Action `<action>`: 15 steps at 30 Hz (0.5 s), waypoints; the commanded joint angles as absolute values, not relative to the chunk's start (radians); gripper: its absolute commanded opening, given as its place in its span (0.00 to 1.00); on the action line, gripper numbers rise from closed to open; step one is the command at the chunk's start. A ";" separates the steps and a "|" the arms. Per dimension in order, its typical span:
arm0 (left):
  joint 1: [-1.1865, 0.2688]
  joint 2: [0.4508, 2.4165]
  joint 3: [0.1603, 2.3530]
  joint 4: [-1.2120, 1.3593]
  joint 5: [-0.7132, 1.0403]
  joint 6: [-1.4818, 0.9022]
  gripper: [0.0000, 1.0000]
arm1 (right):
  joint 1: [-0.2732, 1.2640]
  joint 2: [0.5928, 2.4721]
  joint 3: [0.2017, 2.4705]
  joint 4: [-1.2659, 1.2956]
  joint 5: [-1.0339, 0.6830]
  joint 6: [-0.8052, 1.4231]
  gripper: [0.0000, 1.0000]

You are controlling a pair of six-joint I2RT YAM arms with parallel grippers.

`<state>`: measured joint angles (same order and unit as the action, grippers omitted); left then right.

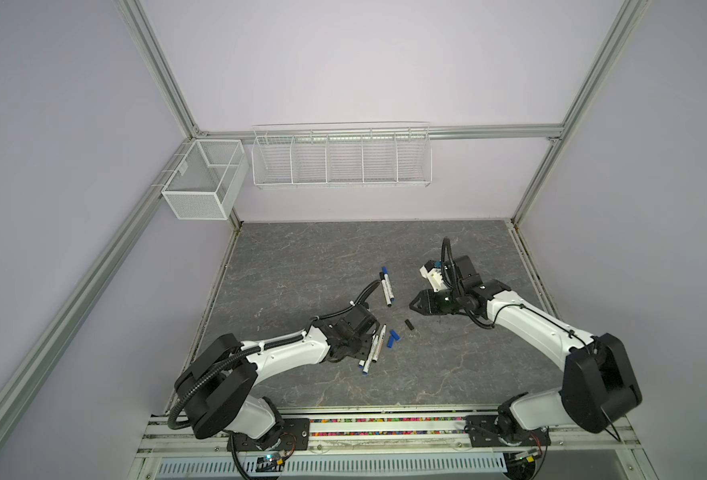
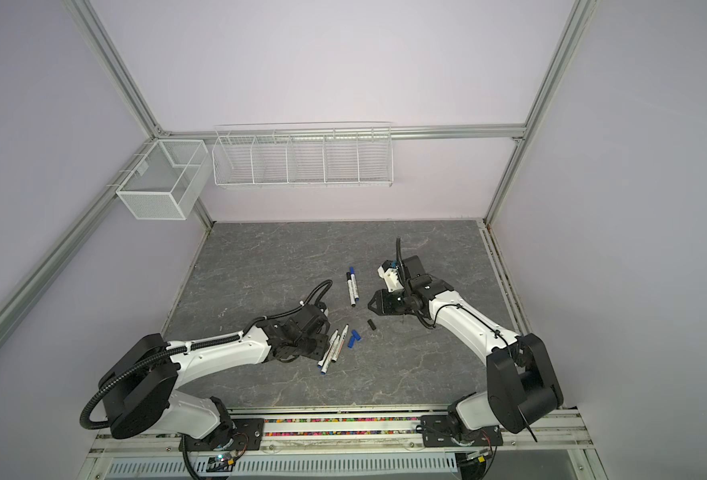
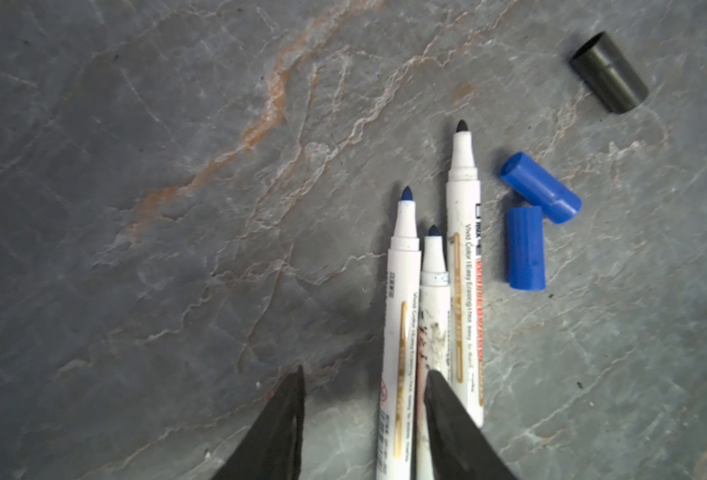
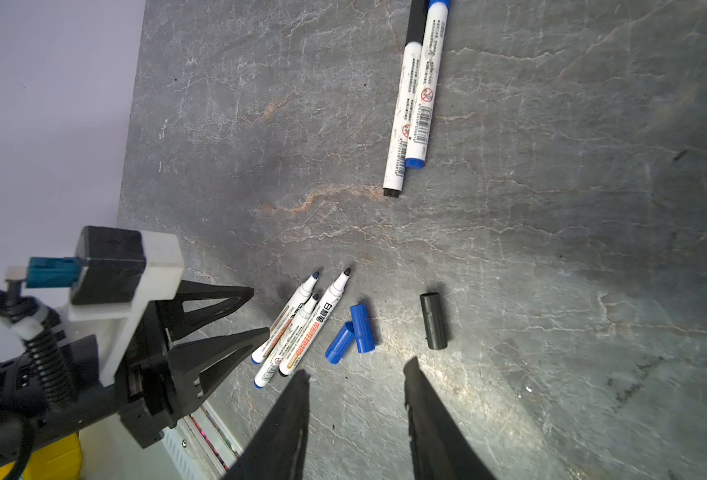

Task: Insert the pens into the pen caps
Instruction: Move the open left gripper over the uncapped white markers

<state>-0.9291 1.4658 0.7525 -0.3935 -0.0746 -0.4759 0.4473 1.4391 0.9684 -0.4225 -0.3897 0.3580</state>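
Observation:
My left gripper is open, and the pen farthest from the blue caps already runs between its fingers, so I will lower it onto that pen's body and close there.
Three uncapped white pens lie side by side on the grey table. Two blue pen caps lie touching just beside their tips, and a black cap lies a little further off. My left gripper is open low over the pens' rear halves: one pen runs between its jaws and one finger overlaps the middle pen. My right gripper hovers open and empty near the caps.
Two capped pens, one with a black cap and one with a blue, lie together further back. A white wire rack hangs on the back wall and a mesh box on the left wall. A rail runs along the table's front edge.

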 commanded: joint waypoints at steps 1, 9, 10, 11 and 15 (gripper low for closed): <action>-0.933 1.483 0.742 -0.394 -0.049 -0.457 0.46 | 0.446 1.447 0.977 -0.429 -0.404 0.333 0.41; -0.936 1.502 0.741 -0.412 -0.058 -0.465 0.42 | 0.446 1.447 0.977 -0.426 -0.409 0.333 0.41; -0.935 1.503 0.739 -0.412 -0.056 -0.466 0.40 | 0.446 1.447 0.977 -0.426 -0.409 0.333 0.41; -0.936 1.508 0.738 -0.413 -0.054 -0.466 0.39 | 0.446 1.447 0.978 -0.426 -0.408 0.333 0.41; -0.936 1.520 0.737 -0.420 -0.048 -0.467 0.39 | 0.446 1.445 0.976 -0.426 -0.407 0.333 0.41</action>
<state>-0.9306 1.5005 0.7479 -0.3946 -0.0513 -0.4683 0.4473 1.4391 0.9684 -0.4225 -0.3901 0.3508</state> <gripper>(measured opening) 0.389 0.408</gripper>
